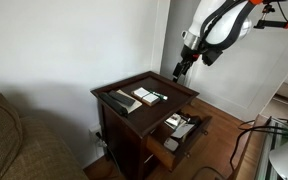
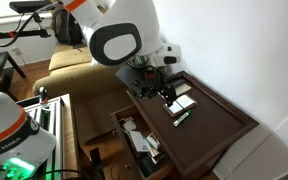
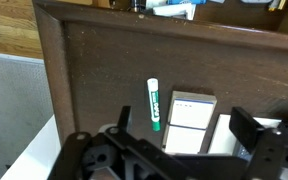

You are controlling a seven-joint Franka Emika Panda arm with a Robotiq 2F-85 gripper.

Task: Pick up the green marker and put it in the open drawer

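The robot's open gripper is still high above the green marker, which lies flat, so it will next go down toward the table with its fingers on either side of the green marker's body (image 1: pixel 160 96) (image 3: pixel 154 107).
The green marker (image 3: pixel 153 103) lies flat on the dark wood side table (image 3: pixel 94 70), just beside a flat white card (image 3: pixel 189 123). It also shows in both exterior views (image 2: pixel 182 117) (image 1: pixel 157 98). My gripper (image 3: pixel 184 135) is open and empty. It hovers above the table top, over the card and a little off the marker, and shows in both exterior views (image 1: pixel 181 68) (image 2: pixel 160 92). The open drawer (image 1: pixel 189 140) sticks out of the table's front with several small items inside, and it also shows in an exterior view (image 2: pixel 134 140).
A long black bar (image 1: pixel 117 101) lies on the table top beyond the card. A brown couch (image 1: pixel 14 140) stands beside the table. A white wall is behind it. Cables and equipment (image 2: pixel 44 120) lie on the floor near the drawer.
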